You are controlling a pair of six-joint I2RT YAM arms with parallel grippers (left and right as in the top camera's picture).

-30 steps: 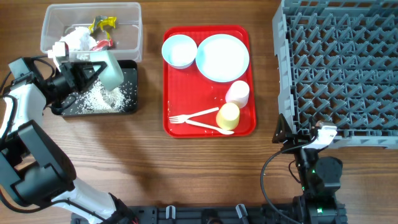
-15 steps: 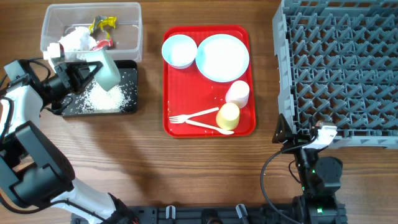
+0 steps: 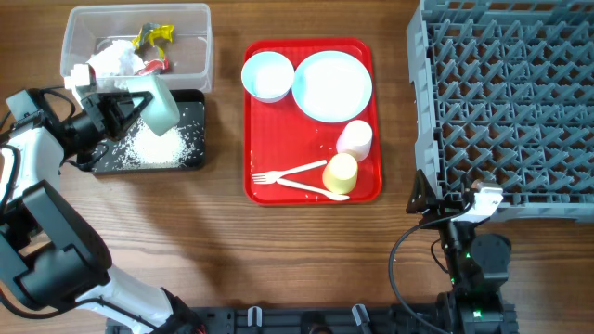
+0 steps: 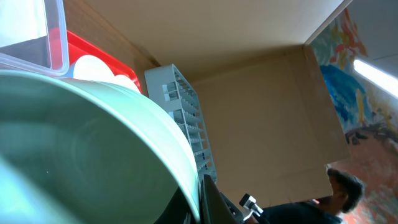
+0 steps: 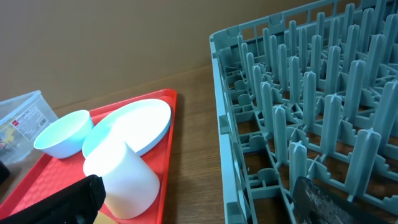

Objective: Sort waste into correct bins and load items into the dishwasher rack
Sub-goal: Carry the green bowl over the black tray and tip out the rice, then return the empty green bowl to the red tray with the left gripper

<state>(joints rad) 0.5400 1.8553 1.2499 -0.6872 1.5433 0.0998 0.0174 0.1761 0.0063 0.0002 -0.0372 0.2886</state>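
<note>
My left gripper will next swing over the bare red tray by the second bowl (image 3: 270,127), to the right of the gripper in the overhead view. It will then turn the bowl upright, lower it and let it go.
My left gripper (image 3: 123,104) is shut on the rim of a small light-blue bowl (image 3: 161,104), held tipped on its side over the black bin (image 3: 198,130). White rice grains (image 3: 153,145) lie heaped in that bin. In the left wrist view the bowl (image 4: 93,149) fills the lower left of the frame, with my left gripper (image 4: 200,205) on its rim. The clear bin (image 3: 188,42) holds tissue (image 3: 116,57) and yellow (image 3: 154,35) and red (image 3: 154,65) wrappers. My right gripper (image 3: 445,199) is open and empty by the dishwasher rack (image 3: 506,93), and its wide-spread fingers show in the right wrist view (image 5: 199,205).
The red tray (image 3: 264,139) holds a second bowl (image 3: 267,76), the plate (image 3: 332,85), whitish cup (image 3: 355,139), yellow cup (image 3: 341,173), fork (image 3: 286,173) and spoon (image 3: 302,188). The right wrist view shows the cup (image 5: 121,177), plate (image 5: 134,124) and rack (image 5: 311,124).
My left gripper and the tipped bowl shifted slightly left a second ago, then held still. The right arm has not moved.
</note>
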